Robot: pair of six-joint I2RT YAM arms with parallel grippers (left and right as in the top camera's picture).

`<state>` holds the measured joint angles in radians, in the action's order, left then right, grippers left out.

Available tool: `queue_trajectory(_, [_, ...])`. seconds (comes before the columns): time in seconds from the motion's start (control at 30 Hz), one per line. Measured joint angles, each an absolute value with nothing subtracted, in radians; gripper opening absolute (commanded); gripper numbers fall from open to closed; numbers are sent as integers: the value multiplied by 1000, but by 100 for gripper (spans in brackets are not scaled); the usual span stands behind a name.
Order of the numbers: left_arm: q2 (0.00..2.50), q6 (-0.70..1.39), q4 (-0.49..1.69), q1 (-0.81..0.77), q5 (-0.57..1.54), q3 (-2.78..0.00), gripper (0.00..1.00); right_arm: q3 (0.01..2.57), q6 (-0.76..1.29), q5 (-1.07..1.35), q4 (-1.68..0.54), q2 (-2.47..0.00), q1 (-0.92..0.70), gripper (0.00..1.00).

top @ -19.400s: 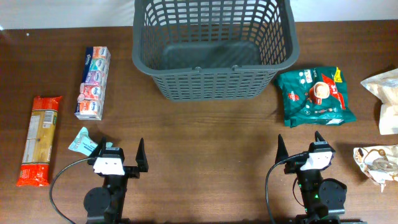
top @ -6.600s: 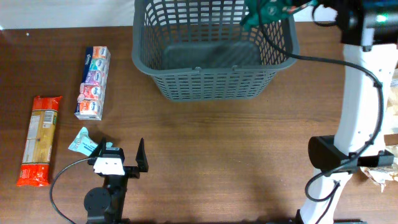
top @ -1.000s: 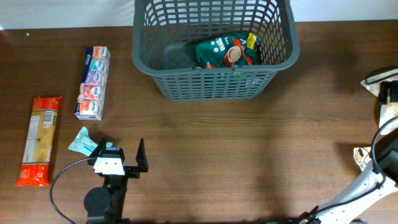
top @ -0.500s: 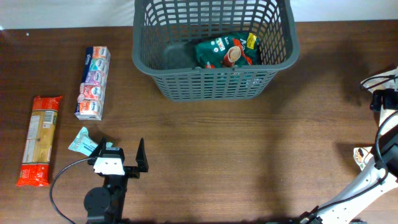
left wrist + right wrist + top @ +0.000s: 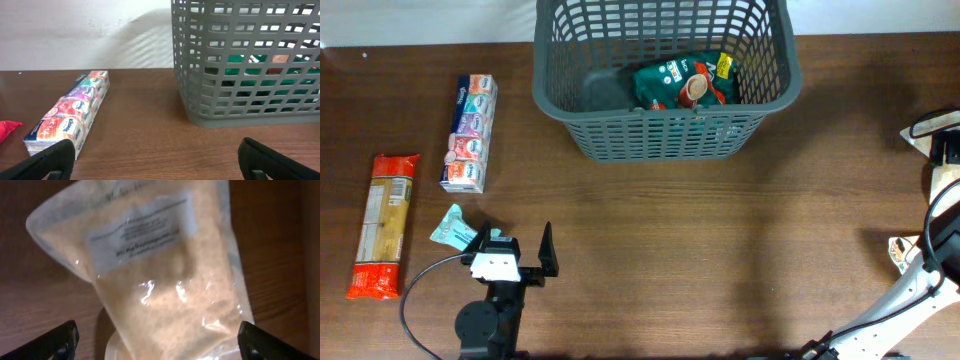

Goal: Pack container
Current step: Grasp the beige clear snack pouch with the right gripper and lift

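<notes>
My right gripper moves down onto the clear bag's plain middle beside its printed label next, since the bag lies below, between the two open fingers.
The dark grey lattice container stands at the back middle of the table, with a green food packet inside it; both also show in the left wrist view, container and packet. My left gripper rests open and empty near the front left; its fingertips frame bare wood. My right gripper is open above a clear bag of pale grains, the fingers on either side of it. In the overhead view the right arm is at the far right edge and its jaws are mostly cut off.
A pack of tissue packets lies at the left, also in the left wrist view. A red pasta packet lies at the far left. A small teal sachet lies by the left gripper. Another packet lies at the right edge.
The green packet went from the table into the container. In the last second the right arm has stayed at the far right edge, shifting slightly over the clear bag.
</notes>
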<state>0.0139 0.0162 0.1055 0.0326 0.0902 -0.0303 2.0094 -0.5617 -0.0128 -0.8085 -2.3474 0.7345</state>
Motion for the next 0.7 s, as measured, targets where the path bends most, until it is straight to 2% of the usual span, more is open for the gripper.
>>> queue_trajectory(0.67, [14, 16, 105, 33, 91, -30, 99, 2010, -554, 10, -785, -2427, 735, 100])
queue_trajectory(0.7, [14, 16, 105, 33, 91, -30, 99, 2010, -554, 10, -785, -2427, 735, 97])
